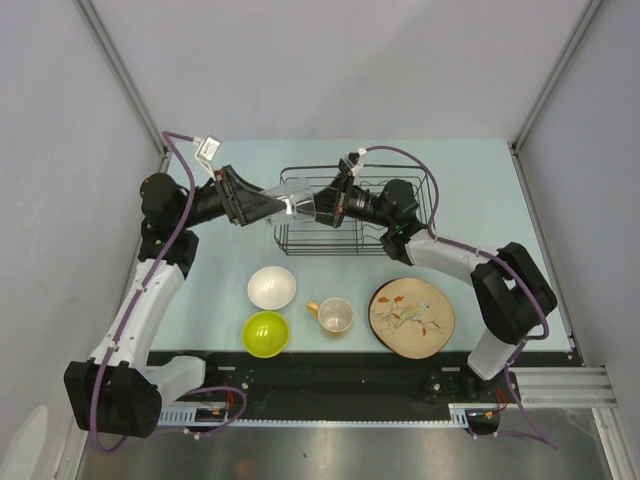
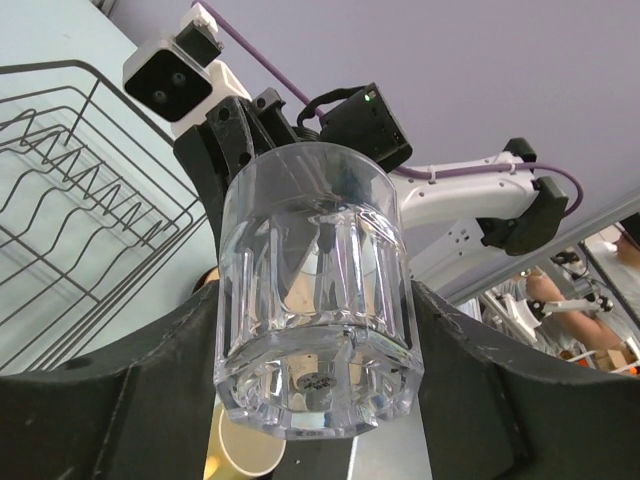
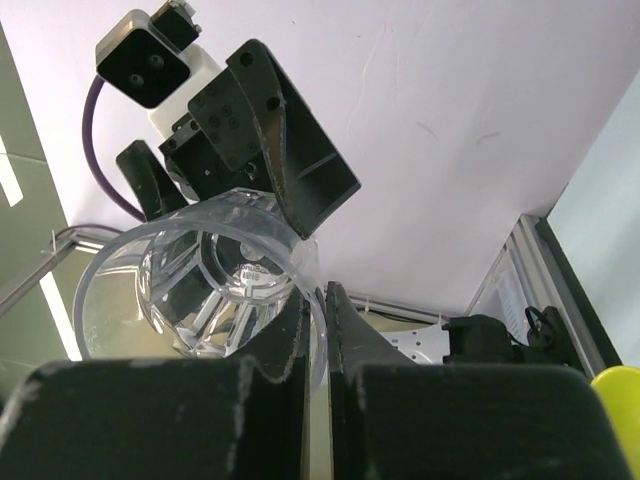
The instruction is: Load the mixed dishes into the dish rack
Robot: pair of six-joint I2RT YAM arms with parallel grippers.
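My left gripper tips down next, lowers the glass [image 1: 300,207] onto the rack's empty wire bottom below, to its right in the top view, and releases.
The clear drinking glass [image 1: 300,207] hangs on its side above the left part of the black wire dish rack [image 1: 330,252], held from both ends. My left gripper [image 1: 278,208] is shut on its base, the fingers [image 2: 470,380] pressing both sides of the glass [image 2: 315,300]. My right gripper [image 1: 322,207] is shut on its rim; in the right wrist view the fingertips [image 3: 300,340] pinch the wall of the glass [image 3: 190,290]. On the table in front of the rack lie the white bowl [image 1: 271,287], the lime-green bowl [image 1: 265,333], the yellow-orange mug [image 1: 333,315] and the leaf-pattern plate [image 1: 411,317]. The dark-rimmed plate is the leaf-pattern one.
The rack's divider prongs [image 2: 70,220] show at the left of the left wrist view, with nothing standing in them there. Grey walls close in both sides of the table. The arm bases and a black rail run along the near edge [image 1: 330,375].
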